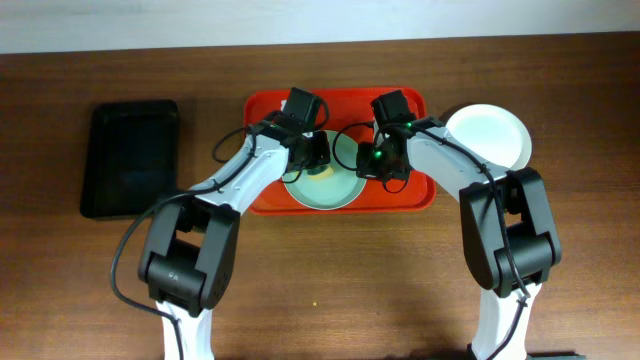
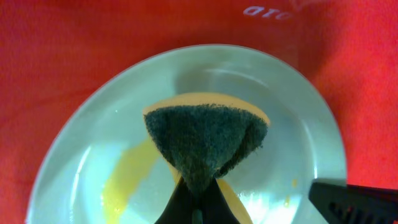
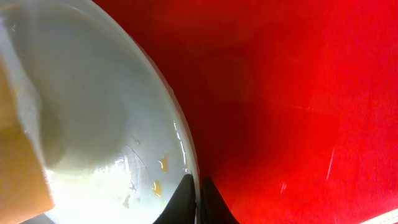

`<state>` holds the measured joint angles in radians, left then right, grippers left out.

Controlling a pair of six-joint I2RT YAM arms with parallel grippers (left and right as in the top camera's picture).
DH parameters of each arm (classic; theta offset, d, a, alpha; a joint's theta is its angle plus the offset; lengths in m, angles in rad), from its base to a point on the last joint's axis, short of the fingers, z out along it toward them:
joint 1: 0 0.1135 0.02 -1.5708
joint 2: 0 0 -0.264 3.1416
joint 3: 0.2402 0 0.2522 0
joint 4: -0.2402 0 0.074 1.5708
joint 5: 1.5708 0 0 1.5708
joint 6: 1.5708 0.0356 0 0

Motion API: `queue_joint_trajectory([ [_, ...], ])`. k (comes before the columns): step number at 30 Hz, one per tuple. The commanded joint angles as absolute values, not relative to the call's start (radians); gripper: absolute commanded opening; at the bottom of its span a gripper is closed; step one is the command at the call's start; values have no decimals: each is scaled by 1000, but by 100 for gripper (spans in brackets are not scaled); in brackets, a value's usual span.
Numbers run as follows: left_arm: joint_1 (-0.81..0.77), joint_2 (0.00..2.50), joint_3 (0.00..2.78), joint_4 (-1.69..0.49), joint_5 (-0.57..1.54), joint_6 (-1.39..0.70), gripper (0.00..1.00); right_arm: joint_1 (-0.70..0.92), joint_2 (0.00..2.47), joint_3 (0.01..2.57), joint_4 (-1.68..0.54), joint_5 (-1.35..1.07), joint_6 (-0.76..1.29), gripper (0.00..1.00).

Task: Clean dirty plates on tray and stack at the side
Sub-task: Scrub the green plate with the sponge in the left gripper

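Note:
The right gripper lifts next, carries the mint-green plate (image 1: 325, 190) across over that white plate (image 1: 492, 134) beside the tray, lowers and releases the mint-green plate's rim.
A pale mint-green plate (image 1: 325, 190) lies on the red-orange tray (image 1: 262, 108). It has yellow smears (image 2: 121, 180). My left gripper (image 1: 312, 152) is shut on a folded sponge (image 2: 205, 140), dark green scourer outward with a yellow backing, pressed on the plate (image 2: 93, 137). My right gripper (image 1: 385, 165) is shut on the plate's right rim (image 3: 186, 155), one finger inside, one outside (image 3: 196, 193). A white plate (image 1: 490, 135) sits on the table right of the tray. I can make out no third plate.
A smaller black tray (image 1: 130, 158) lies on the wooden table at the left. The red tray floor (image 3: 298, 112) fills the right wrist view beside the plate. The right gripper's finger (image 2: 357, 202) shows at the left wrist view's lower right.

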<state>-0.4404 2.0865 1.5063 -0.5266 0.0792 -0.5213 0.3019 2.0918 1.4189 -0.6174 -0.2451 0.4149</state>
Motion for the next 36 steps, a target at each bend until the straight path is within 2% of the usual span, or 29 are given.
queue_joint_trajectory([
  [1,-450,2163,1502,-513,83,-518,0,315,2135,1382,-631,-232,410,4],
  [2,-450,2175,1502,-525,27,-476,0,315,2135,1382,-631,-232,410,4],
  [6,-449,2126,1530,-698,-424,-439,0,315,2135,1378,-630,-224,409,4],
  [7,-449,2099,1531,-701,-446,-436,0,315,2135,1378,-630,-224,409,4],
  [9,-449,2049,1532,-700,-432,-432,0,315,2135,1378,-630,-224,409,4],
  [11,-449,1998,1534,-690,-320,-432,0,315,2135,1378,-627,-224,409,4],
  [13,-449,1978,1533,-655,-13,-433,0,315,2135,1378,-623,-224,409,4],
  [14,-449,1994,1531,-651,62,-433,0,315,2135,1378,-624,-224,409,4],
  [18,-450,2123,1530,-645,86,-433,0,315,2135,1378,-623,-224,409,4],
  [20,-444,2159,1530,-648,21,-432,0,315,2135,1378,-623,-221,409,4],
  [24,-442,2156,1532,-756,-440,-432,0,315,2135,1378,-624,-202,409,4],
  [29,-442,2015,1560,-783,-503,-432,0,315,2135,1377,-627,-201,409,4],
  [31,-442,1959,1560,-782,-484,-432,0,315,2135,1377,-627,-199,409,4],
  [34,-443,1990,1538,-734,-94,-433,0,315,2135,1377,-624,-199,409,4],
  [36,-443,2039,1536,-707,4,-441,0,315,2135,1377,-627,-199,409,4],
])
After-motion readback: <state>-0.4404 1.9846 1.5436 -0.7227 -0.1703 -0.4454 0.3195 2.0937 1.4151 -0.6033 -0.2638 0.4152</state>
